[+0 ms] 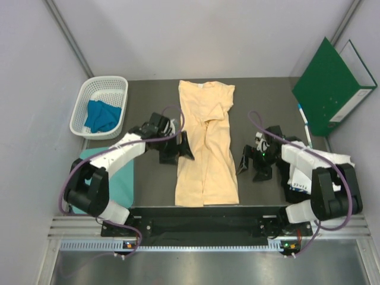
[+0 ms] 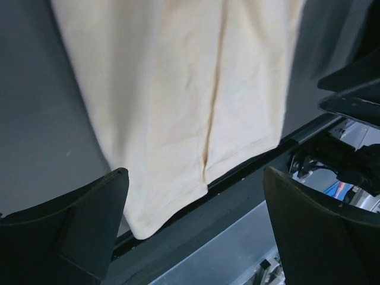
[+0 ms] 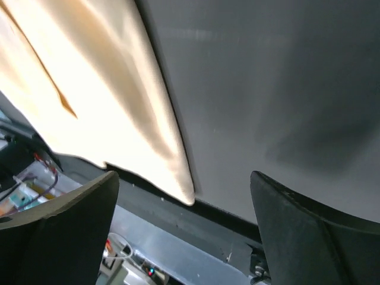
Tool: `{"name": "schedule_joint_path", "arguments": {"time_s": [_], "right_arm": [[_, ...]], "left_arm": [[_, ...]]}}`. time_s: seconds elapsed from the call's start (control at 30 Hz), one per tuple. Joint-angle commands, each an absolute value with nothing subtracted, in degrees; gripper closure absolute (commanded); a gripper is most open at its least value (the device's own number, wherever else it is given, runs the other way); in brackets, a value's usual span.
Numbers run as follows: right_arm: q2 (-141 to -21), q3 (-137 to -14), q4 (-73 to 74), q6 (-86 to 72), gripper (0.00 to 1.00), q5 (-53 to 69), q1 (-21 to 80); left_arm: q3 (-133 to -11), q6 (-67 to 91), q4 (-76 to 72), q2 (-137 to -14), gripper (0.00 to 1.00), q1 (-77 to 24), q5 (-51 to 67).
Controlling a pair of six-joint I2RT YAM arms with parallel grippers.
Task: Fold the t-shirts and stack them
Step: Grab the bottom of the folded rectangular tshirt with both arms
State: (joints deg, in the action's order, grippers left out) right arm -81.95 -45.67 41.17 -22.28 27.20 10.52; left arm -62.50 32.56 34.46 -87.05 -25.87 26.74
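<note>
The left gripper lowers and draws back onto the hem corner nearer the teal board next, since the near hem lies open at the table's front edge.
A pale peach-yellow t-shirt (image 1: 205,142) lies along the middle of the dark table (image 1: 148,95), folded lengthwise into a narrow strip, collar at the far end. Its near hem reaches the table's front edge (image 2: 178,119) (image 3: 107,101). My left gripper (image 1: 178,151) (image 2: 195,178) hovers over the shirt's left edge, open, with nothing between its fingers. Just right of the shirt is my right gripper (image 1: 253,166) (image 3: 184,178), also open and empty. A blue t-shirt (image 1: 102,116) sits bunched in the white basket (image 1: 107,80).
The white basket stands at the table's far left. A green folder (image 1: 332,86) leans at the far right, a pen (image 1: 304,122) beside it. A teal flat board (image 1: 119,178) lies under the left arm. Under the right arm is a white printed item (image 1: 295,178).
</note>
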Motion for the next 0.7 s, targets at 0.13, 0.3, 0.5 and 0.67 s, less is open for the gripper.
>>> {"name": "schedule_joint_path", "arguments": {"time_s": [0.13,0.3,0.5,0.67], "right_arm": [[-71.3,-34.0,32.8,-32.2,0.2,33.0,18.4],[-69.8,-28.2,26.8,-38.3,0.3,32.9,23.8],[-71.3,-25.4,23.0,-42.7,0.4,30.6,27.2],[-75.8,-27.1,21.1,-43.6,0.4,28.0,29.1]], "left_arm": [[-38.9,43.6,26.7,-77.1,0.01,-25.8,26.4],[-33.1,47.4,23.2,-74.2,0.01,-25.8,26.2],[-29.8,49.3,20.0,-75.8,0.22,-26.5,29.0],[-29.8,48.3,20.7,-80.1,0.26,-27.8,31.3]]}}
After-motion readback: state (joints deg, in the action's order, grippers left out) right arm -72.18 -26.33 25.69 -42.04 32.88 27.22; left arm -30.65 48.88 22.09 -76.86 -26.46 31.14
